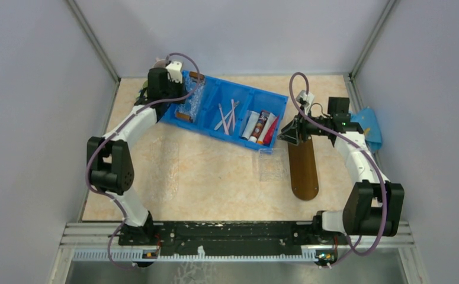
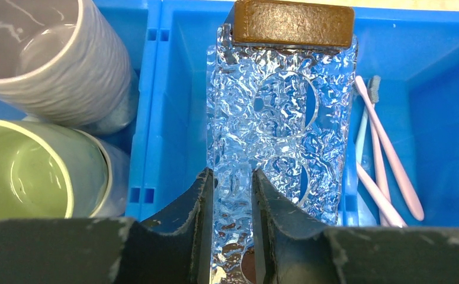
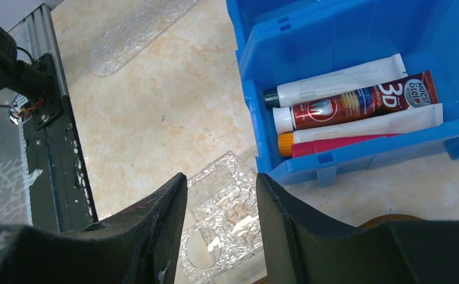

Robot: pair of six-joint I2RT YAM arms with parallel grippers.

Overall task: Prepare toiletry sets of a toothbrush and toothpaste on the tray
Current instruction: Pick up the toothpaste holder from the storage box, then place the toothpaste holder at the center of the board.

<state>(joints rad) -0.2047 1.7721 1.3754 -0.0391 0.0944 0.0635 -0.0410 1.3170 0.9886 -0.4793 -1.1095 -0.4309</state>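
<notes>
The holder goes back and down with my left gripper next and is released on the tabletop (image 1: 189, 165) beside the clear oval, below the gripper, toward my base.
Pale pink toothbrushes (image 1: 227, 116) lie in a middle compartment of the blue bin (image 1: 244, 87); they also show in the left wrist view (image 2: 387, 160). White, red and dark toothpaste tubes (image 1: 261, 126) lie in the bin's right end compartment (image 3: 357, 106). The dark brown oval tray (image 1: 304, 168) lies bare on the table, right of the bin. My left gripper (image 1: 184, 99) holds a clear textured holder (image 2: 280, 106), its jaws (image 2: 234, 174) a narrow gap apart. My right gripper (image 1: 287, 131) is open and empty (image 3: 222, 177) beside the toothpaste compartment.
A grey mug (image 2: 49, 59) and a green mug (image 2: 31, 171) stand in the bin's left end. A brown block (image 2: 295, 23) caps the holder. A clear textured piece (image 1: 269, 165) lies by the tray, a clear oval (image 1: 170, 171) further left. A blue cloth (image 1: 369, 124) lies far right.
</notes>
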